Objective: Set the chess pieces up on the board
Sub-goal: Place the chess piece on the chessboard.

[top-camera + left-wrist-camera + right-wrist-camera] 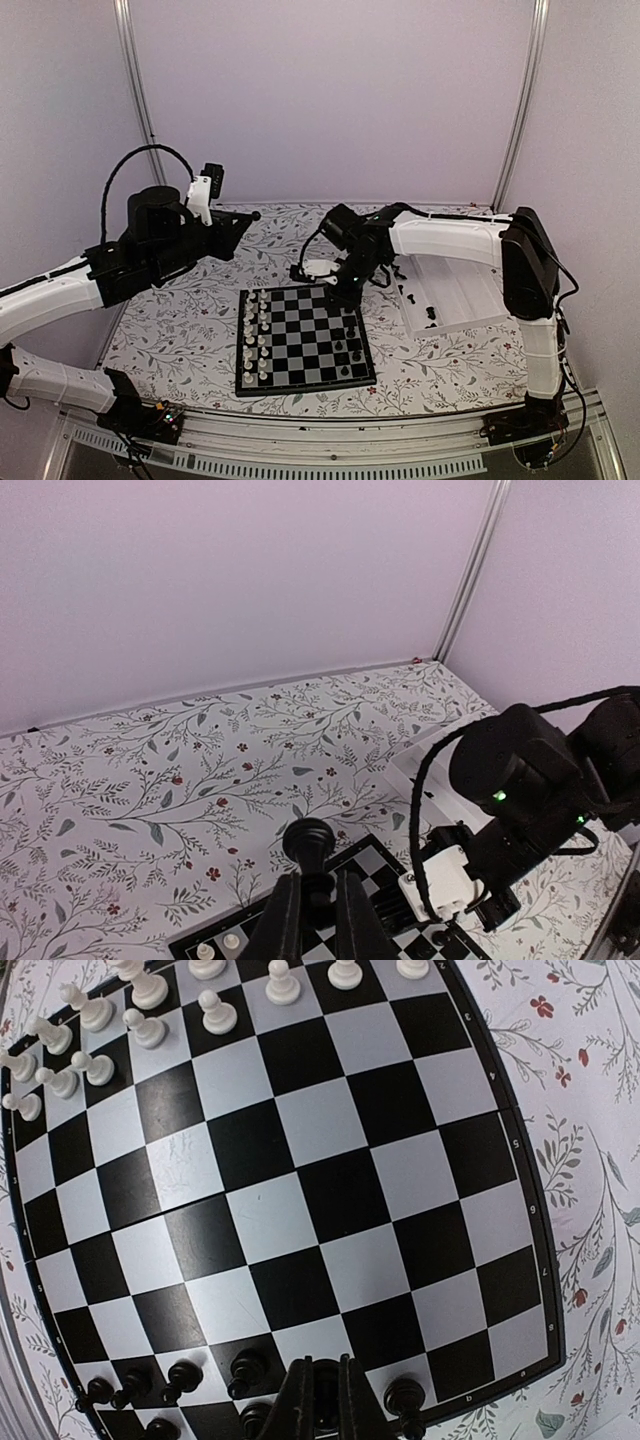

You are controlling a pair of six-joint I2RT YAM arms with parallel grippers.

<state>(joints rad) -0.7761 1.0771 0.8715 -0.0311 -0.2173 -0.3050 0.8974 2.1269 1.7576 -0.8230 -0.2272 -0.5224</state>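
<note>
My right gripper holds its piece and should next go down onto the empty white square (335,325) (313,1343) beside the inner row of black pieces, to let the piece go where that row continues.
The board (305,345) lies in the middle of the table, with white chessmen (256,335) in its two left columns and a few black chess pieces (347,340) near its right side. My left gripper (243,217) is raised over the table's far left, away from the board. In the left wrist view the left gripper (318,905) is shut on the stem of a round-headed black chess piece (308,842). My right gripper (345,290) hangs over the board's far right corner. In the right wrist view the right gripper (322,1395) is shut on a small black piece (325,1392), low over the black pieces' rows (248,1365).
A white ridged tray (470,300) with several loose black pieces stands right of the board, under the right arm. Grey walls and metal posts close in the table. In the left wrist view the right arm (530,780) reaches across the board's corner (372,858).
</note>
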